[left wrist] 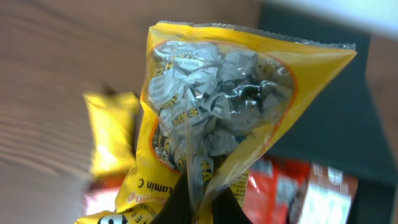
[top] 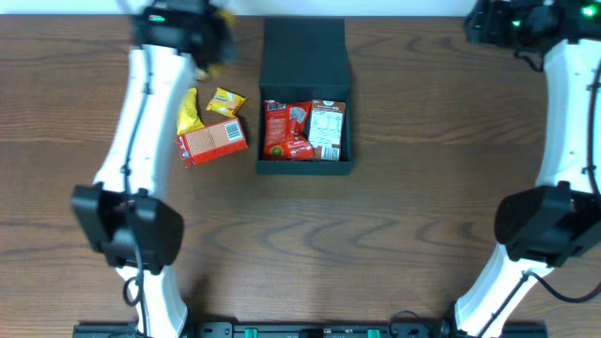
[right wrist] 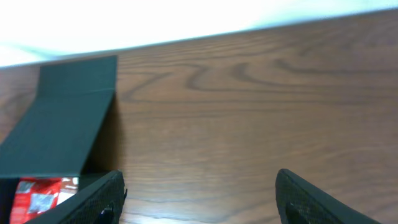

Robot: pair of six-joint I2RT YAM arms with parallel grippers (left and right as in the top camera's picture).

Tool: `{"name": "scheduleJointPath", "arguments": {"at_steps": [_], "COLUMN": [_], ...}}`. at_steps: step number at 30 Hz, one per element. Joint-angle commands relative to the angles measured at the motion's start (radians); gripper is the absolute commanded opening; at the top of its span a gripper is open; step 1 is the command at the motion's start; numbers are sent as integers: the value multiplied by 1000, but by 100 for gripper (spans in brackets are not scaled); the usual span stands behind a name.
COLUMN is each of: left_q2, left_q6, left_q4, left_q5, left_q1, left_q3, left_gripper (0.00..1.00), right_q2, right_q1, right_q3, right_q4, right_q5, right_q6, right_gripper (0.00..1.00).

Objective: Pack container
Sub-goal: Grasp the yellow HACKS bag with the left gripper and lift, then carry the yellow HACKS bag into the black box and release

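I should move my left gripper to the right in the overhead view next, because the box (right wrist: 59,134) is open. Then I should lower the yellow bag onto the red snack packets (top: 286,130).
The black box container (top: 305,66) stands open at the table's back centre, its lid flap lying flat behind it. Red snack packets (top: 286,130) and a white-labelled packet (top: 328,130) lie inside. My left gripper (left wrist: 200,208) is shut on a yellow bag of wrapped candies (left wrist: 217,106) and holds it in the air left of the box, partly hidden under the arm in the overhead view (top: 214,49). My right gripper (right wrist: 199,199) is open and empty above bare table to the right of the box (right wrist: 59,134).
A red-orange snack carton (top: 213,142), a small yellow packet (top: 225,101) and another yellow packet (top: 190,113) lie on the table left of the box. The wooden table's far edge runs just behind the box lid.
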Motion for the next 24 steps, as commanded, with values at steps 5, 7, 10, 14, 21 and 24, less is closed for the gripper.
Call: {"name": "scheduleJointPath", "arguments": {"at_steps": [5,7,10,14,21,24], "left_q2": [16,16,17,19,19,19], "left_q6": [-157,-222,-361,-439,-397,-362], "left_q4": [-35,-14,30,101,165,168], "left_q5": [-143,-142,-144,-174,-145,-133], "left_q1": [-200,-233,-268,-276,-285,-308], "left_q3": [-116,-171,-250,-301,-360,-360], "left_gripper": [6,6,6,6,6,6], "right_q2": [-15,-15,-15,-15,-15,-15], "right_q1": [-74,-80,-80,-80,-80,-80], "right_q3": [17,17,17,17,17,17], "right_q4": [-24,-34,-50,-72,-97,-97], "right_q5": [2,3,3,2,2,2], "right_q6": [9,2,-6,-6,-6,-5], "right_gripper": [77,77,77,77,77,77]}}
